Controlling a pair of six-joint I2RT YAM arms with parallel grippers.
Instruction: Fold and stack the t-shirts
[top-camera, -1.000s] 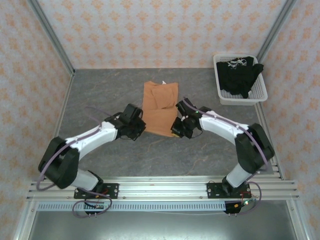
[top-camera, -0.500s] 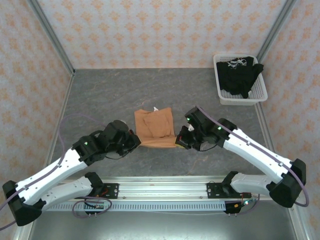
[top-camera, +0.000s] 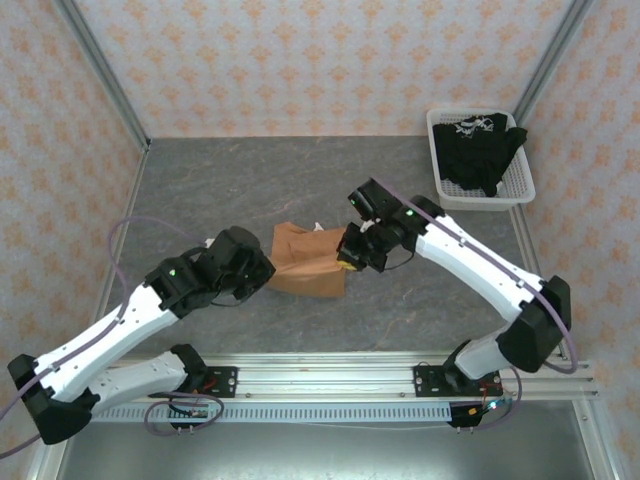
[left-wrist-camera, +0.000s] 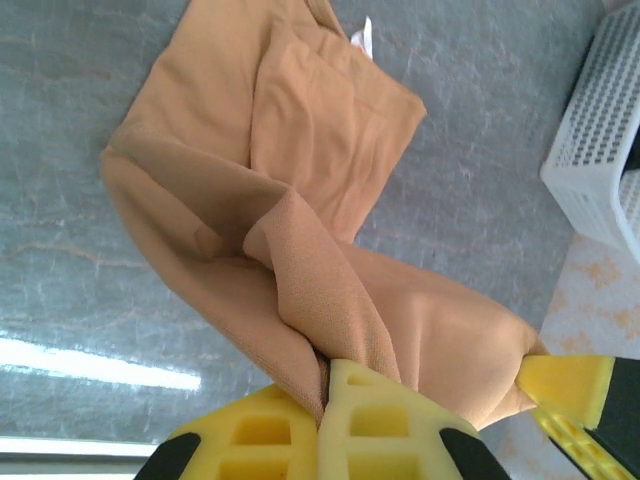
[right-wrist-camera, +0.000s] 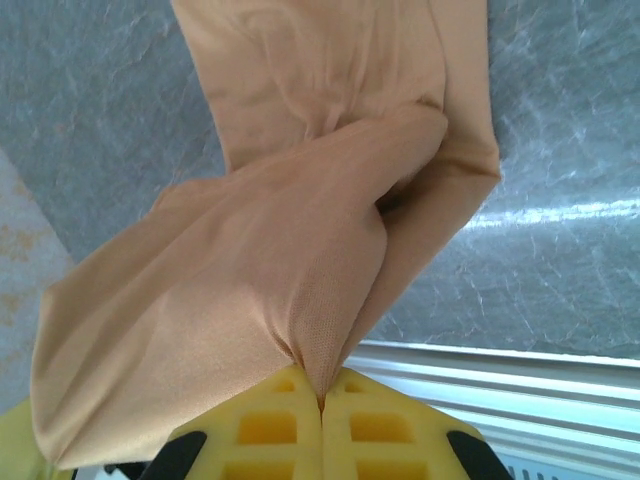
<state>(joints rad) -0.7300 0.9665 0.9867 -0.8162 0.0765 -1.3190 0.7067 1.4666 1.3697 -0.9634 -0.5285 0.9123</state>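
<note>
Next, my left gripper carries the t-shirt's corner outward, lowers it there and releases. The orange t-shirt's far end (top-camera: 288, 229) (left-wrist-camera: 252, 14) still lies uncovered beyond the t-shirt's raised edge.
The orange t-shirt (top-camera: 305, 265) lies mid-table, plain side up, its near edge raised and bunched. My left gripper (top-camera: 262, 268) is shut on that edge's left corner, and my right gripper (top-camera: 350, 255) is shut on the right corner. In the left wrist view the yellow pads (left-wrist-camera: 390, 420) pinch a fold of the orange t-shirt (left-wrist-camera: 330, 150), which trails down to the table. The right wrist view has its gripper (right-wrist-camera: 322, 395) pinching a pointed fold of the orange t-shirt (right-wrist-camera: 250, 270). The black t-shirt (top-camera: 480, 150), white print showing, lies crumpled in the basket.
The white mesh basket (top-camera: 480, 200) stands at the back right corner, and its side (left-wrist-camera: 600, 170) shows in the left wrist view. An aluminium rail (right-wrist-camera: 520, 380) runs along the table's near edge. Patterned walls enclose the grey table (top-camera: 200, 190).
Both grippers dragged the orange t-shirt toward the near edge, then lifted its near edge and carried it back over the cloth, so the shirt is shorter and bunched. Both stayed shut.
</note>
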